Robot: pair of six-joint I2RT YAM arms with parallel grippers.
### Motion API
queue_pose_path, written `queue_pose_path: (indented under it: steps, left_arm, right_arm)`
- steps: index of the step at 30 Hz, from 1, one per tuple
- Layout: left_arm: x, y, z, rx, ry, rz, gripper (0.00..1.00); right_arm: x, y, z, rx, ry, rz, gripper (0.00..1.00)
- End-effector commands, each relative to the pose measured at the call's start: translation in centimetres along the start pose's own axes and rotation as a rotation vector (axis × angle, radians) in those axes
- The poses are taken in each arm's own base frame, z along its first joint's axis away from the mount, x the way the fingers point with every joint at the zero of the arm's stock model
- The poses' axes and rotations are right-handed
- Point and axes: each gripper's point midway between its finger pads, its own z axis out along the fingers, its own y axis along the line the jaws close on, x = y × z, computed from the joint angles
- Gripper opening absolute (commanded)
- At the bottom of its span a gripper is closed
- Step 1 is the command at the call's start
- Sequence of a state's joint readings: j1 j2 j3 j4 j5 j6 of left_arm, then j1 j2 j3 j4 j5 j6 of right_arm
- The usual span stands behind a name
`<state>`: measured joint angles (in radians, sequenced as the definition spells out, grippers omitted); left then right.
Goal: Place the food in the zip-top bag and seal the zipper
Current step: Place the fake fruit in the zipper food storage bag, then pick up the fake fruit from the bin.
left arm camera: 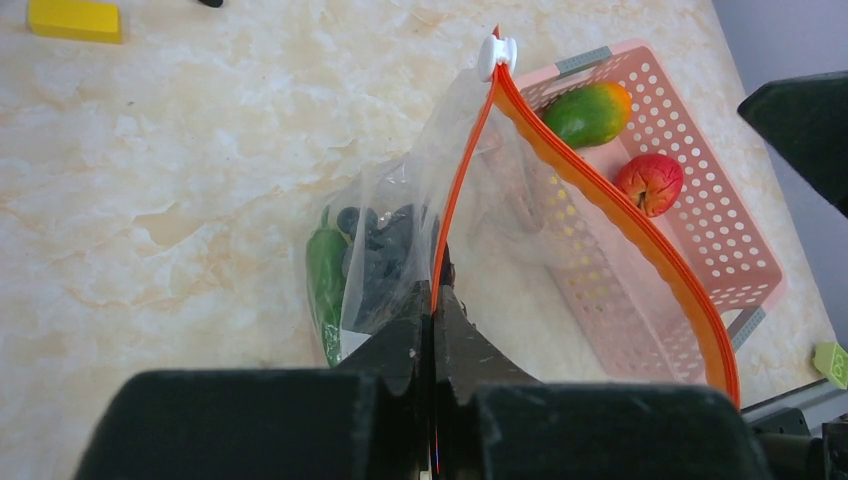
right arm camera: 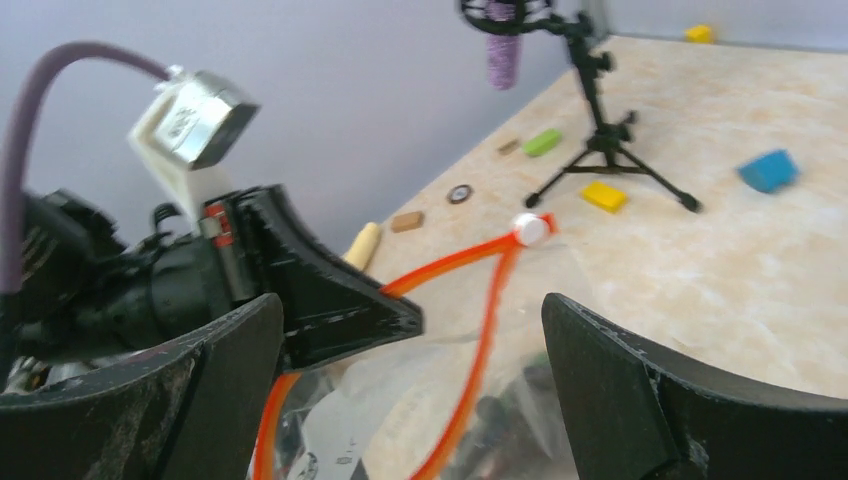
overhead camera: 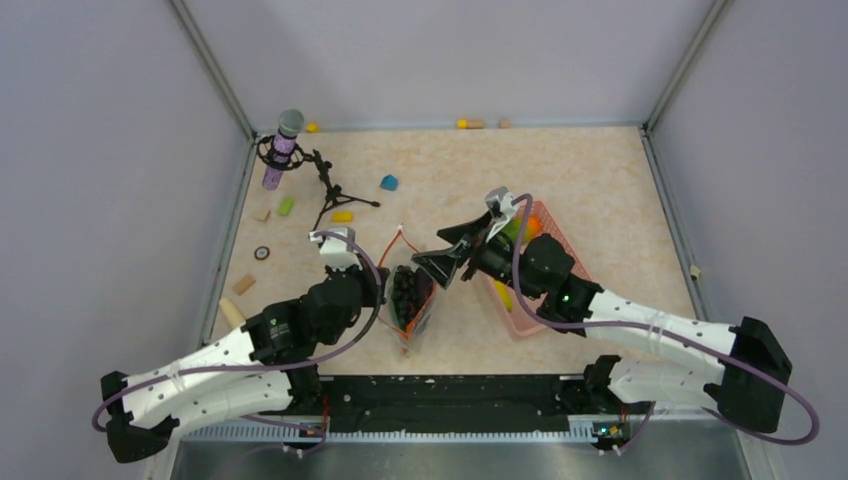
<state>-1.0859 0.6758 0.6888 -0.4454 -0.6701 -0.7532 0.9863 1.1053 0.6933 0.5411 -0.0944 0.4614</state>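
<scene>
The right gripper will move over the pink basket and down onto the red fruit, because the fruit is below the gripper, to its right in the top view.
The zip-top bag stands mid-table with its mouth open. Dark grapes and a green piece lie inside it. My left gripper is shut on the near side of the orange-red zipper; the white slider sits at the far end. My right gripper is open wide and empty, hovering just above the bag's mouth. A green-orange fruit and a red fruit lie in the pink basket.
The pink basket stands right of the bag, under my right arm. A microphone on a tripod stands at the back left. Small blocks lie around it: blue, yellow, green. Walls enclose the table.
</scene>
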Motion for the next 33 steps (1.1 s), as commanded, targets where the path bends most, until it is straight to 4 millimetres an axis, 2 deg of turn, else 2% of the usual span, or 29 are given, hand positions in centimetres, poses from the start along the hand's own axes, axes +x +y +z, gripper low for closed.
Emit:
queue_pose_path:
  steps: [1,5,9,12,15,17,23,33]
  left_arm:
    - [-0.7,-0.1,0.0,0.006,-0.032,-0.020,0.00]
    - [-0.6,-0.2,0.0,0.013,-0.026,-0.021,0.00]
    - [-0.6,-0.2,0.0,0.009,-0.030,-0.022,0.00]
    - [-0.5,-0.3,0.1,0.014,-0.022,-0.022,0.00]
    - [-0.4,-0.3,0.1,0.012,-0.021,-0.020,0.00]
    - [-0.4,-0.3,0.1,0.014,-0.020,-0.020,0.00]
    - [-0.5,-0.2,0.2,0.009,-0.024,-0.018,0.00]
    - [-0.5,-0.2,0.2,0.004,-0.025,-0.017,0.00]
  right_arm:
    - [-1.8,-4.4,-1.9,0.311,-0.065,0.054,0.99]
    - [-1.3,-9.9,-5.0,0.643,-0.084,0.085,0.99]
    - [-1.1,-12.7,-7.9,0.804,-0.112,0.102,0.99]
    - [-0.8,-15.6,-10.7,0.965,-0.133,0.122,0.99]
    - [0.4,-18.7,-13.7,1.123,-0.118,0.168,0.99]
    - [1.3,-20.3,-15.0,1.181,-0.089,0.186,0.99]
    - [3.2,-23.7,-18.1,1.341,-0.033,0.201,0.99]
    - [5.8,-27.2,-20.0,1.499,0.003,0.227,0.99]
